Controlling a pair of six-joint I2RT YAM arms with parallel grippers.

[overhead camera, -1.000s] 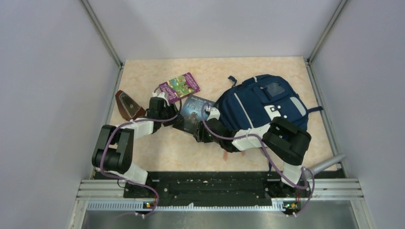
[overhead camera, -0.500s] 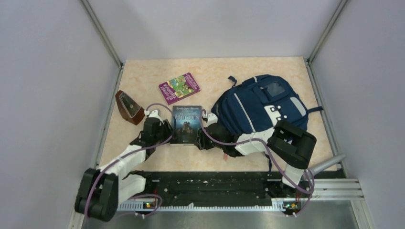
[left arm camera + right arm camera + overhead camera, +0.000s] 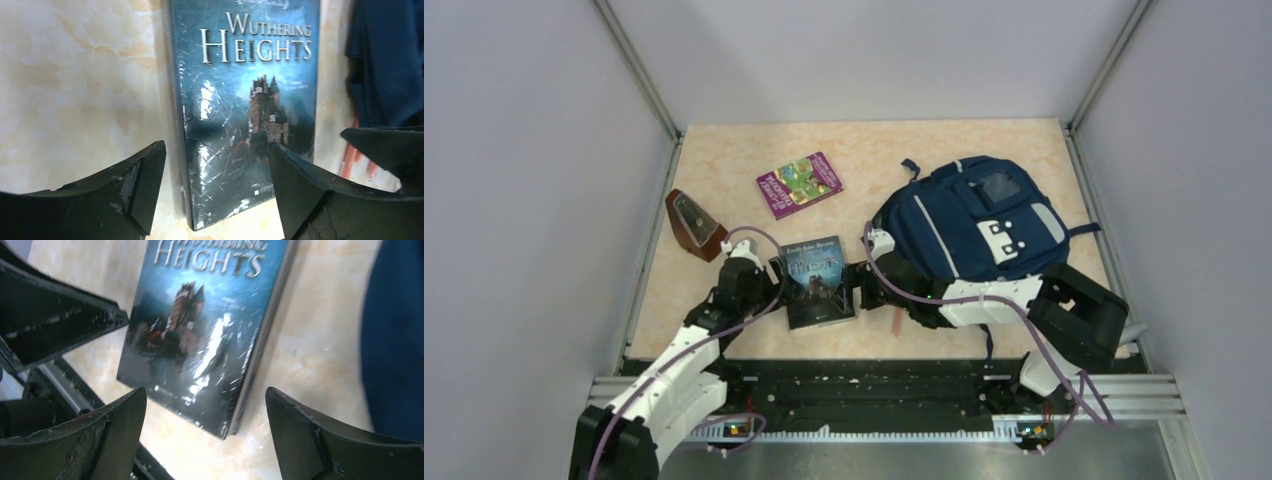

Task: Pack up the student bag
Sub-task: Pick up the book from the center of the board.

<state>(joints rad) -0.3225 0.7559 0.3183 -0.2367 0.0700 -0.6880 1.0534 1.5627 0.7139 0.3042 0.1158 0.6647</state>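
Observation:
My left gripper moves toward the right in the top view next and fits onto the book's spine edge [image 3: 183, 167], because that edge lies between its open fingers.
The student bag [image 3: 969, 225], navy blue with grey strips and a white patch, lies at the right of the table; its fabric also shows as the bag [image 3: 385, 60] and bag [image 3: 395, 340]. A dark blue book titled Wuthering Heights [image 3: 817, 281] lies flat between the two grippers. My left gripper [image 3: 773, 279] is at the book's left edge, open, its jaws astride the near left corner of the book [image 3: 240, 125] without touching it. My right gripper [image 3: 862, 286] is at the right edge, also open, over the near right corner of the book [image 3: 210, 330].
A purple book [image 3: 799, 183] lies further back. A brown wedge-shaped thing [image 3: 694, 224] sits by the left wall. Orange pens [image 3: 897, 322] lie under the right arm, near the bag. The black rail [image 3: 854, 385] runs along the near edge.
The book came toward the near edge, carried between both grippers, and now lies flat. Both grippers have opened and let go of it. The left arm has risen a little.

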